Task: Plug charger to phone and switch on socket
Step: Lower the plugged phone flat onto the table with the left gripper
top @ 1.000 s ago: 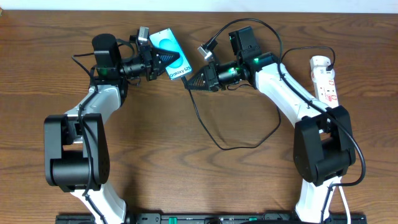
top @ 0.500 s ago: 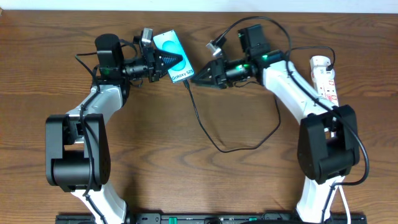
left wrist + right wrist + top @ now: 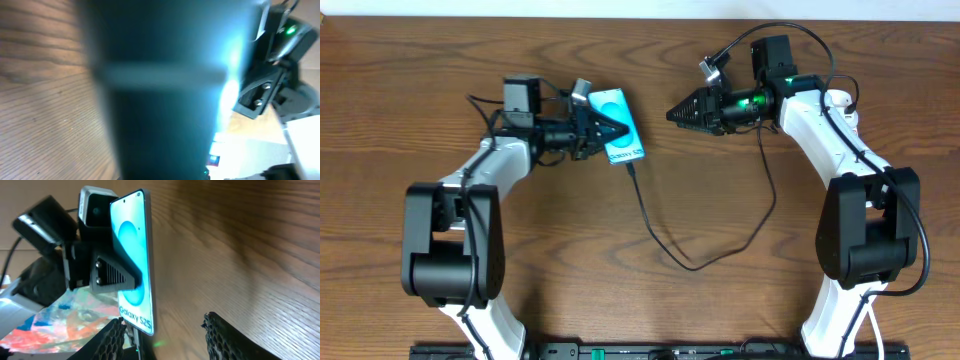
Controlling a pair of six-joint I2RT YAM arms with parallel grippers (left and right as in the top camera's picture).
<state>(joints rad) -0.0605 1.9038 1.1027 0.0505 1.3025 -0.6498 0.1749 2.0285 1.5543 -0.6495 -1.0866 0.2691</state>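
Observation:
The left gripper brings the phone down and back to clear tabletop below and slightly back of it to release it next, since the cable joins the phone's lower end.
My left gripper is shut on the phone and holds it with the cyan screen facing up. The phone also shows in the right wrist view and fills the left wrist view as a dark teal blur. The charger cable runs from the phone's lower end, where its connector tip sits at the edge, and loops across the table toward the right arm. My right gripper is open and empty, to the right of the phone and apart from it. The socket is mostly hidden under the right arm.
The wooden table carries the slack cable loop at centre. The right arm's own black wires arc above its wrist. The two arm bases stand at the front left and front right.
The right gripper has let go of the connector and drawn back to the right. The left gripper has carried the phone right and slightly toward the front, with the cable tip now at the phone's edge.

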